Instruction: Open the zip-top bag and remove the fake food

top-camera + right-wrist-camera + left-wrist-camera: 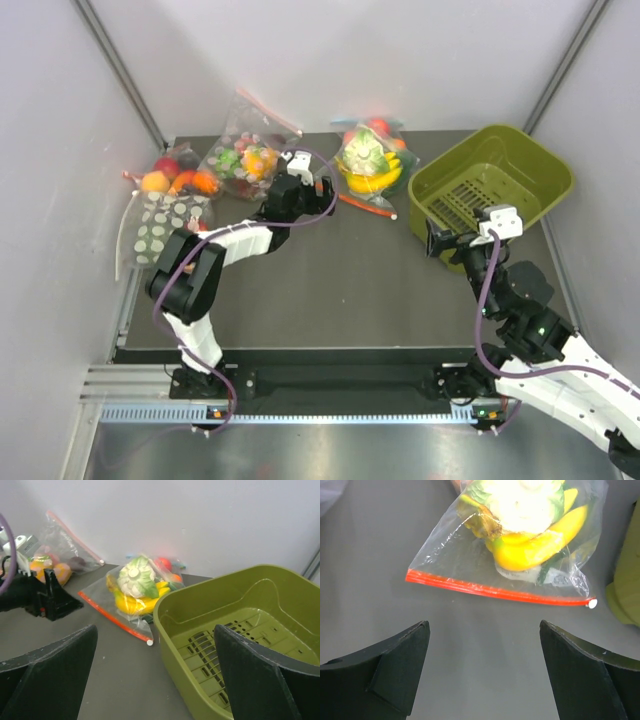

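Observation:
The zip strip's middle part should be between the open fingers of my left gripper next, as I bring the gripper down and away from my base.
The zip-top bag lies at the back middle of the dark table, its red-orange zip strip shut and facing the front. Inside are yellow bananas and a green-and-white cauliflower. My left gripper is open and empty, just left of the bag; in its wrist view the strip lies a short way beyond the fingertips. My right gripper is open and empty, over the near left corner of the green basket. Its wrist view shows the bag ahead on the left.
An olive-green basket stands at the back right, close beside the bag's right end. A white-dotted bag of fruit and a clear bag of multicolour pieces lie at the back left. Grey walls enclose the table.

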Controlling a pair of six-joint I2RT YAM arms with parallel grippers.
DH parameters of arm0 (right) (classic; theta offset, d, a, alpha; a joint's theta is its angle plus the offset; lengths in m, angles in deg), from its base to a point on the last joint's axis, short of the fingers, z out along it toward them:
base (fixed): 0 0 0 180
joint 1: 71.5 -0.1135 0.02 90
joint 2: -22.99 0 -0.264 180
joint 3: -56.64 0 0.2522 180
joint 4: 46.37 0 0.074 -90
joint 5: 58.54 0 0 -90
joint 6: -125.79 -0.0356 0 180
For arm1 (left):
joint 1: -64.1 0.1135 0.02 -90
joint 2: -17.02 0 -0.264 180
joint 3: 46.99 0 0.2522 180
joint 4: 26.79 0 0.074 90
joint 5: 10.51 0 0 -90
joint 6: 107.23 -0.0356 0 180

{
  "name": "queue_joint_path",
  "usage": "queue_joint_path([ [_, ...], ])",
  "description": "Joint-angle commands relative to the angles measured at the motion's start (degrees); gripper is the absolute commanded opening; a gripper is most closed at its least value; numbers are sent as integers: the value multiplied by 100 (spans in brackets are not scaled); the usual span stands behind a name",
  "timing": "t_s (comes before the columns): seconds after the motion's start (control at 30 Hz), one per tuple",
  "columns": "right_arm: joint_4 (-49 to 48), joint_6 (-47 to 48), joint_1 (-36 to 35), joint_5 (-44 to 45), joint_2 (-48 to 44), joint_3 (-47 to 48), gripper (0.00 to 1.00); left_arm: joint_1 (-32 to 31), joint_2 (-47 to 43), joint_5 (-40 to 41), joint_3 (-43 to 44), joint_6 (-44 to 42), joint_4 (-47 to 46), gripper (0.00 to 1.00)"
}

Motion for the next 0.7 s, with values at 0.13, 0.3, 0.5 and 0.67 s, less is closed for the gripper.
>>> queue_joint_path([
  [0.13, 124, -90, -27, -342, 18, 94, 100, 346, 770, -853, 243, 950, -1566, 95],
  [0.3, 142, -98, -27, -474, -8, 85, 100, 364, 1263, -783, 743, 1170, -1445, 94],
  [0.5, 160, -90, -35, -597, -52, 94, 100, 408, 1834, -738, 1279, 1338, -1383, 93],
  [0.67, 204, -63, -27, -729, -61, 103, 100, 408, 2195, -642, 1553, 1399, -1147, 93],
])
